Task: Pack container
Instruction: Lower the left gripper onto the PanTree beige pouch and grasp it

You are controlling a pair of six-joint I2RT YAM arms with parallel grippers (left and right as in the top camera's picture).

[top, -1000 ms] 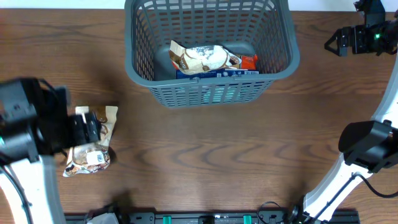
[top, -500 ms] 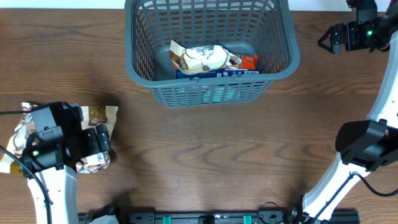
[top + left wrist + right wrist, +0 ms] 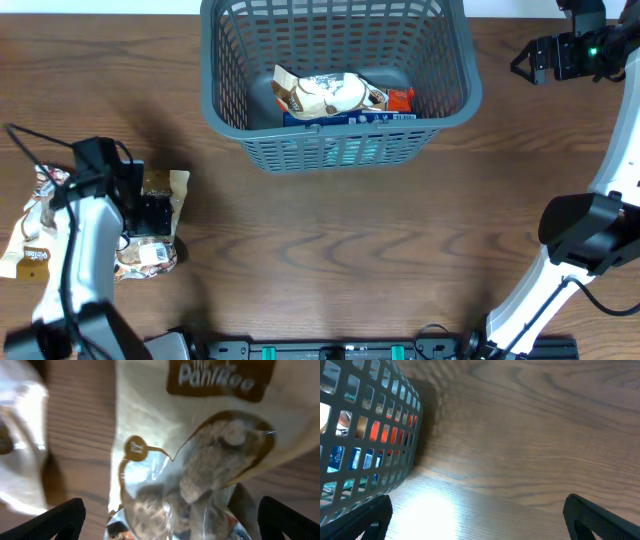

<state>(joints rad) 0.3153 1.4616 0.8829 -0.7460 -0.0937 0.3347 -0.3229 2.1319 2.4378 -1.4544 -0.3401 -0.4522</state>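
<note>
The clear window of the cream snack packet (image 3: pixel 187 482) lies between my left gripper's open fingers, so I should lower and close.
The dark grey slotted basket (image 3: pixel 340 148) stands at the back centre and holds a cream-and-brown packet (image 3: pixel 320 93), a blue box (image 3: pixel 350 118) and an orange packet (image 3: pixel 400 98). My left gripper (image 3: pixel 155 215) is open, low over a cream snack packet (image 3: pixel 178 185) with a clear window at the left. In the left wrist view its fingers (image 3: pixel 170 525) straddle that packet (image 3: pixel 220 460). My right gripper (image 3: pixel 522 62) is open and empty, to the right of the basket. The right wrist view shows the basket's wall (image 3: pixel 365 420) at left and the open fingers (image 3: pixel 480 520) over bare wood.
A second crinkled snack packet (image 3: pixel 35 225) lies at the far left edge, beside the left arm; it also shows in the left wrist view (image 3: pixel 15 435). The brown wooden table (image 3: pixel 380 250) lies between the basket and the front edge. The right arm's base (image 3: pixel 590 235) stands at right.
My left arm has swung and turned over the cream packet, uncovering the second packet at the far left. My right gripper has shifted slightly left.
</note>
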